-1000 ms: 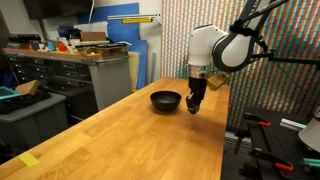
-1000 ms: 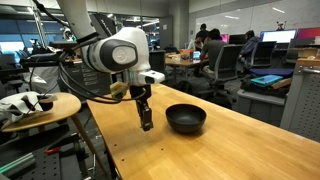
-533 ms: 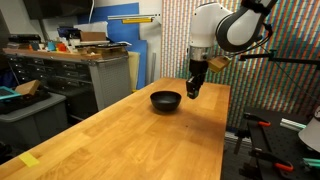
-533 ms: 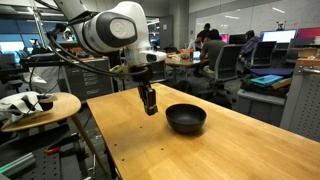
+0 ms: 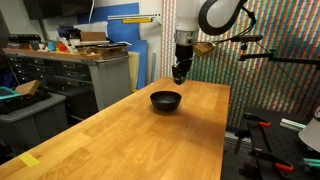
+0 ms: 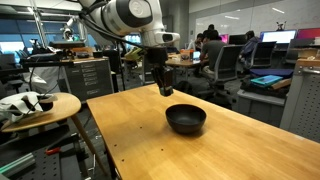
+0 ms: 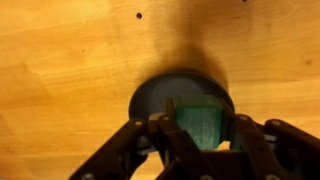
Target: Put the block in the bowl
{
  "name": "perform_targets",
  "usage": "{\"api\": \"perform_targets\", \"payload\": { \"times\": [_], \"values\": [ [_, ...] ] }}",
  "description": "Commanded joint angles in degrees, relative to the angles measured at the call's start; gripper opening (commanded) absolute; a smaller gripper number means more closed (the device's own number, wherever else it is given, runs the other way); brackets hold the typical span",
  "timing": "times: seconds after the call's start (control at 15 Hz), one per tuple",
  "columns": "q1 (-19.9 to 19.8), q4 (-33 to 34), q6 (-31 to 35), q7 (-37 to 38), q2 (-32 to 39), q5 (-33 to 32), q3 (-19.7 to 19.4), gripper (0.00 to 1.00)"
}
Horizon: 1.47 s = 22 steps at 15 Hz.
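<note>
My gripper moves down into the middle of the black bowl [image 6: 186,114] below it next and releases the green block, because the block hangs high above the bowl's rim.
The black bowl [image 5: 166,100] sits on the wooden table [image 5: 130,140], and it shows in both exterior views [image 6: 186,119]. My gripper [image 5: 179,77] hangs in the air above the bowl's right edge, as seen in exterior view 1 [image 6: 165,90]. In the wrist view the gripper [image 7: 203,128] is shut on the green block [image 7: 202,124], held between the fingers directly over the bowl [image 7: 150,98] below. The block is too small to make out in the exterior views.
A grey workbench [image 5: 90,70] with clutter stands beyond the table's far corner. A round side table [image 6: 40,105] with a white object stands beside the wooden table. Office chairs and people [image 6: 215,55] are behind it.
The gripper has risen from the table surface beside the bowl and moved over the bowl, carrying the block with it.
</note>
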Motion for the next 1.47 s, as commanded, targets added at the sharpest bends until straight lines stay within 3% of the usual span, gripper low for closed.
{"api": "perform_targets", "payload": {
  "times": [0.0, 0.6, 1.07, 1.4],
  "values": [
    [-2.0, 9.5, -4.2, -6.0, 6.6, 1.9, 0.8, 0.18],
    [-5.9, 23.2, -8.8, -18.0, 20.5, 10.3, 1.0, 0.18],
    [-6.9, 28.2, -10.5, -20.5, 26.7, 13.5, 1.8, 0.18],
    [-5.7, 29.2, -9.6, -19.4, 29.1, 11.9, 1.4, 0.18]
  ]
}}
